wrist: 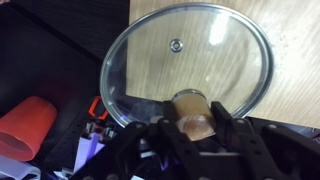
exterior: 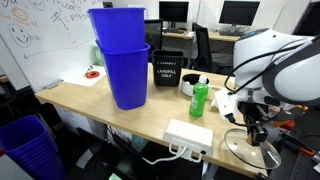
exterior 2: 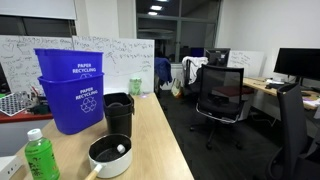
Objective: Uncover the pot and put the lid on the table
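Note:
Next, my gripper shifts the lid toward the white box, farther over the table, and lowers it onto the table. Part of the lid hangs past the table's edge.
My gripper (wrist: 196,108) is shut on the brownish knob of the lid (wrist: 150,70), a clear glass disc with a thin metal rim. In an exterior view the gripper (exterior: 256,126) holds the lid (exterior: 250,150) low at the table's (exterior: 100,100) corner; I cannot tell whether it touches the wood. In the wrist view part of the lid lies over the table (wrist: 295,40) and part hangs past its edge. The pot (exterior 2: 105,170) (exterior: 188,80) stands uncovered on the table (exterior 2: 150,125), and shows behind the green bottle (exterior: 199,98) in the exterior view with the arm.
Two stacked blue bins (exterior: 125,60) and a black "LANDFILL ONLY" box (exterior: 166,74) stand mid-table, and a white box (exterior: 190,133) lies near the front edge. An orange-red cup (wrist: 28,128) sits below the table edge. Office chairs (exterior 2: 220,95) stand beyond.

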Robot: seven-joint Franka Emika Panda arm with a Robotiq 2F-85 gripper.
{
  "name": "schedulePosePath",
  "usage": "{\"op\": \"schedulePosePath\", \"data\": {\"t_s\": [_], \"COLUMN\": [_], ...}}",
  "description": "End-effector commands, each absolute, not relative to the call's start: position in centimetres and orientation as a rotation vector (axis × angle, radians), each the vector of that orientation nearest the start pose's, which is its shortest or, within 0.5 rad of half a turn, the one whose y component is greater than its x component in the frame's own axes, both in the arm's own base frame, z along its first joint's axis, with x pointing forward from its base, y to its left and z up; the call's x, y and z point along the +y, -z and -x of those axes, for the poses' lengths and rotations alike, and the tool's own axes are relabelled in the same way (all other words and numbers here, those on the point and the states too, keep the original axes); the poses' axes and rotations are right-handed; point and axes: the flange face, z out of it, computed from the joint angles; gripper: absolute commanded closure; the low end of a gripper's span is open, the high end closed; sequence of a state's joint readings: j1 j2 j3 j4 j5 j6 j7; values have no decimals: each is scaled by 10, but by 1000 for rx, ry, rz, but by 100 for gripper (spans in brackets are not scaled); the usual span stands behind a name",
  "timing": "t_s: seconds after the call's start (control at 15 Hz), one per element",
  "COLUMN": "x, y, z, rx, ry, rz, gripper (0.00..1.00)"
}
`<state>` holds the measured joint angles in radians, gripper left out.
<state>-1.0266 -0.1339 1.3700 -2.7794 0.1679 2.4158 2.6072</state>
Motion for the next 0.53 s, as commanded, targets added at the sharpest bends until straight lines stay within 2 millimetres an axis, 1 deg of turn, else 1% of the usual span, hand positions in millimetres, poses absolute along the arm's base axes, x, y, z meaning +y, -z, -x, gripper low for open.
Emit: {"op": "schedulePosePath", "data": {"t_s": [0.0,0.27,0.47], "x": [103,109,109], "y": [-194,-187,-175], "z": [-332,-332,-331], "rx": [3220,3184,3173], "ry": [69,136,197], "rz": [1224,1254,1267], "gripper": [84,84,84]}}
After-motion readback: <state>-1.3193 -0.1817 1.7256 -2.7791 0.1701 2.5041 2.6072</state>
